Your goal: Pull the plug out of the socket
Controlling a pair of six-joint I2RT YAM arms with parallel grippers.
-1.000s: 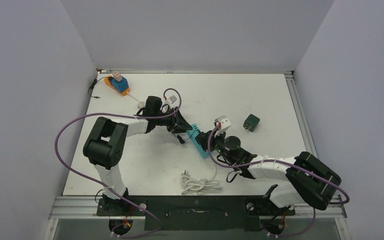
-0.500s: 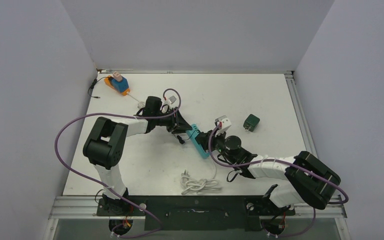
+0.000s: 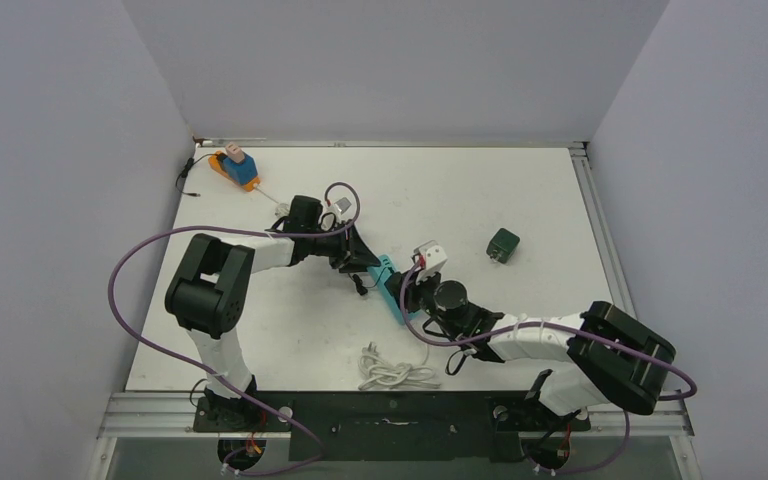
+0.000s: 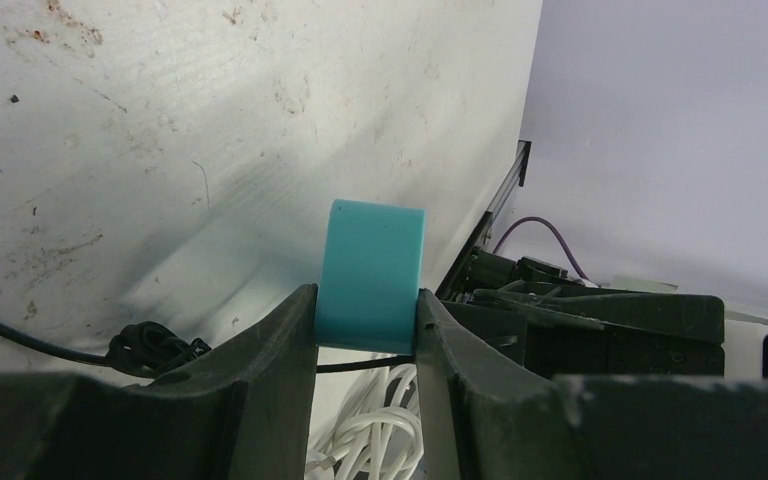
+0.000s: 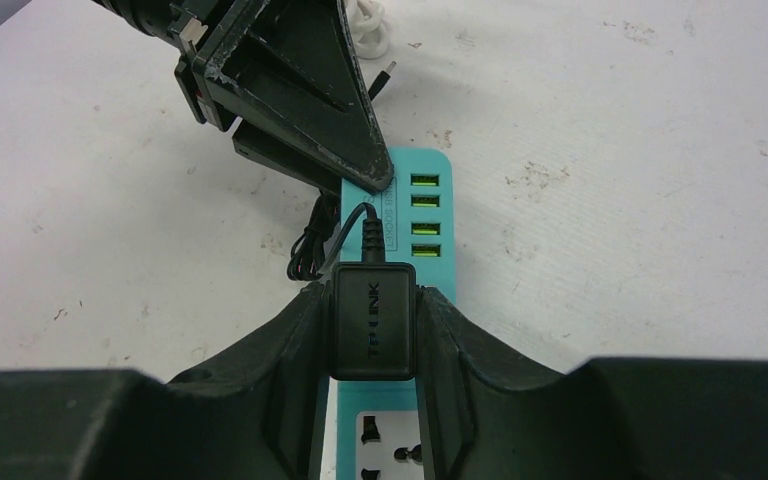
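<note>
I will lift my right gripper and lower it beside the dark green cube, as that bare spot is to the gripper's right in the top view.
The blue cube plug [image 3: 243, 168] with a pale pinkish top sits in the orange power strip [image 3: 221, 165] at the table's far left back corner; neither gripper is near it. My left gripper [image 3: 374, 264] is shut on the end of a teal power strip [image 3: 392, 286], seen in the left wrist view [image 4: 374, 265] between the fingers [image 4: 368, 322]. My right gripper [image 5: 373, 300] is shut on a small black block [image 5: 372, 325] with a thin black wire, sitting on the teal strip [image 5: 426, 215]. In the top view the right gripper [image 3: 409, 289] is at that strip's middle.
A dark green cube [image 3: 503, 243] lies right of centre. A coiled white cable [image 3: 394, 369] lies near the front edge. A white cord end [image 3: 280, 209] trails from the orange strip. A thin black wire [image 3: 188, 178] lies by the left wall.
My right arm has moved slightly left and toward the front, still over the teal strip. The left gripper and the strip's end have shifted slightly left. The orange strip and blue plug have not moved.
</note>
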